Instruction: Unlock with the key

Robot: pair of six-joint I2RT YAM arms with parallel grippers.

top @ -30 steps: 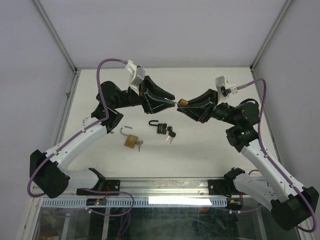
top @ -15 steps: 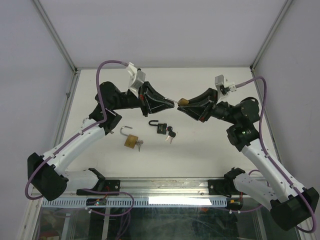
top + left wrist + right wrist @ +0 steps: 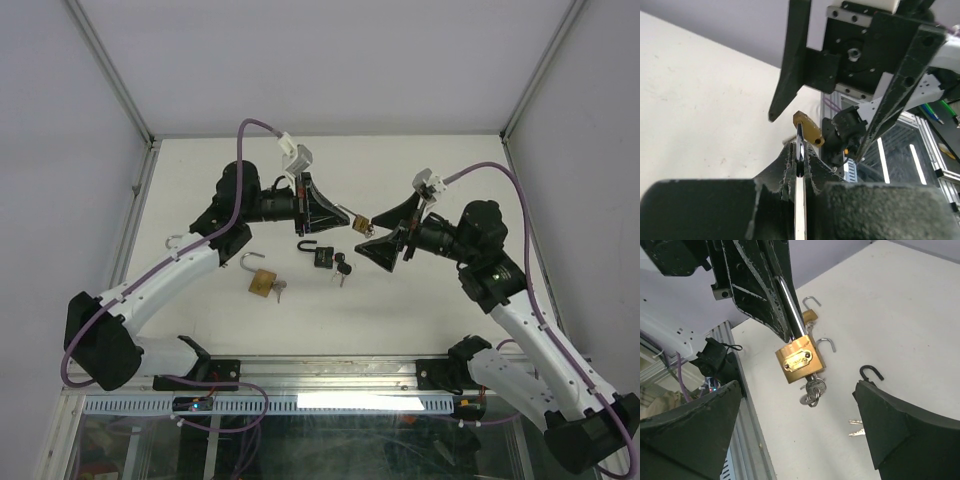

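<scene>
Next, my left gripper goes down and to its right in the top view, onto the clear tabletop beside the loose keys, and releases the padlock there.
A brass padlock point(image 3: 352, 220) hangs in the air above the table's middle, and a key point(image 3: 812, 389) on a ring sticks in its keyhole. My left gripper point(image 3: 340, 214) is shut on its shackle; in the left wrist view the fingertips point(image 3: 810, 159) pinch the silver bar with the brass padlock point(image 3: 808, 130) beyond them. My right gripper point(image 3: 385, 236) stands wide open just right of the lock and touches nothing. In the right wrist view the padlock point(image 3: 799, 360) and key dangle between my spread right gripper point(image 3: 797, 407) fingers.
On the table below lie a black padlock point(image 3: 318, 254) with an open shackle, loose keys point(image 3: 342, 268) beside it, and a second brass padlock point(image 3: 261, 280) with an open shackle and keys. The table's metal front rail point(image 3: 330, 375) runs along the near edge.
My left gripper shut on the padlock's shackle. My right gripper then let go, opened wide and moved slightly left and to the front. The left arm moved down with the lock.
</scene>
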